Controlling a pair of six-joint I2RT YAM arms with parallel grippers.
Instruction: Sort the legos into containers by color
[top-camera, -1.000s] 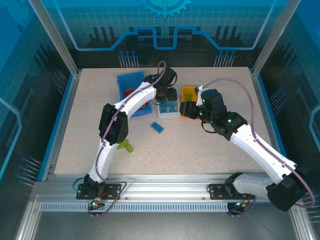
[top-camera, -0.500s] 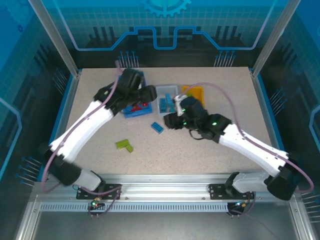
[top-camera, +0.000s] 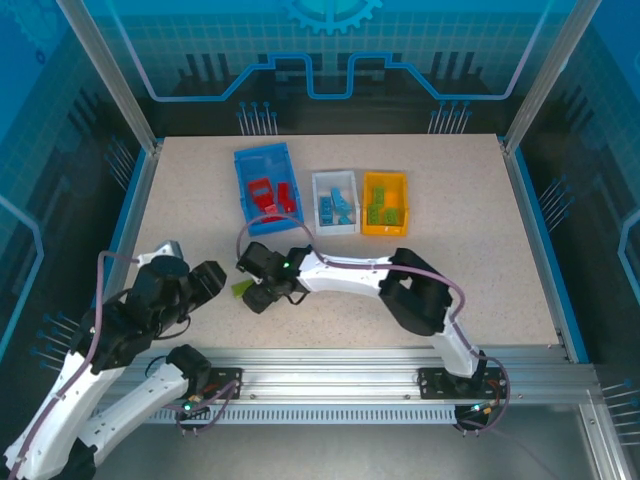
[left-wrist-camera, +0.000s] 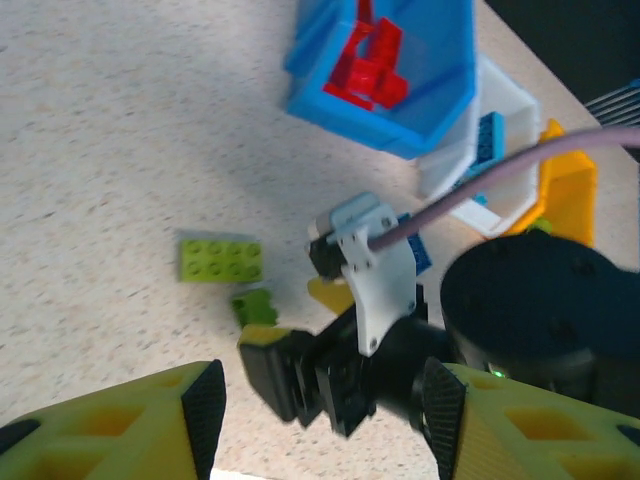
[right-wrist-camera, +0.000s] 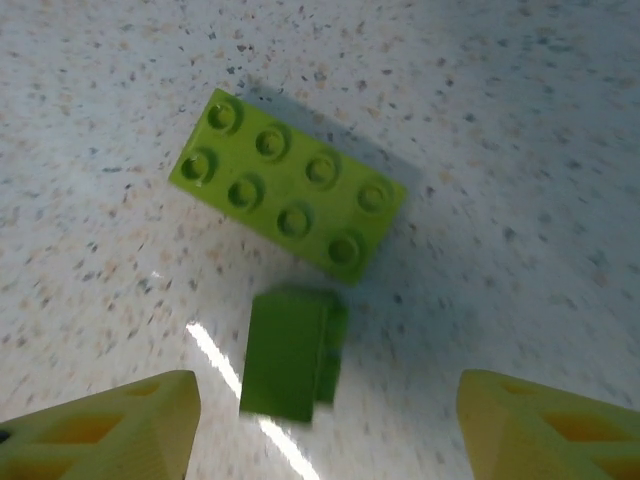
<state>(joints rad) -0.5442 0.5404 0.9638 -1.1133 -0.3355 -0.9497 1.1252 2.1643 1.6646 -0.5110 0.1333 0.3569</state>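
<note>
I should move my right gripper down and slightly outward around the small darker green lego (right-wrist-camera: 290, 355) and then close on its sides, because it is still below and a little ahead of the gripper's open fingers.
Two green legos lie on the table: a lime 2x4 brick (right-wrist-camera: 288, 200) (left-wrist-camera: 221, 259) and a small darker one (right-wrist-camera: 290, 365) (left-wrist-camera: 255, 305) beside it. My right gripper (right-wrist-camera: 325, 430) (top-camera: 258, 290) hovers open just above the small one, touching neither. High at the near left, my left gripper (left-wrist-camera: 320, 410) (top-camera: 205, 280) is open and holds nothing. The blue bin (top-camera: 262, 180) holds red legos (left-wrist-camera: 370, 65). Blue ones sit in the white bin (top-camera: 335, 200) and green ones in the orange bin (top-camera: 385, 203). A blue brick (left-wrist-camera: 420, 250) peeks out behind the right wrist.
The right arm (top-camera: 350, 272) stretches across the table's middle from its base at the near right. The three bins stand in a row at the back. Blue rails (top-camera: 130, 225) edge the table's sides.
The left arm has pulled back from the bins to the near left corner. The right arm has swung from the orange bin across to the green bricks, its jaws spreading wider.
</note>
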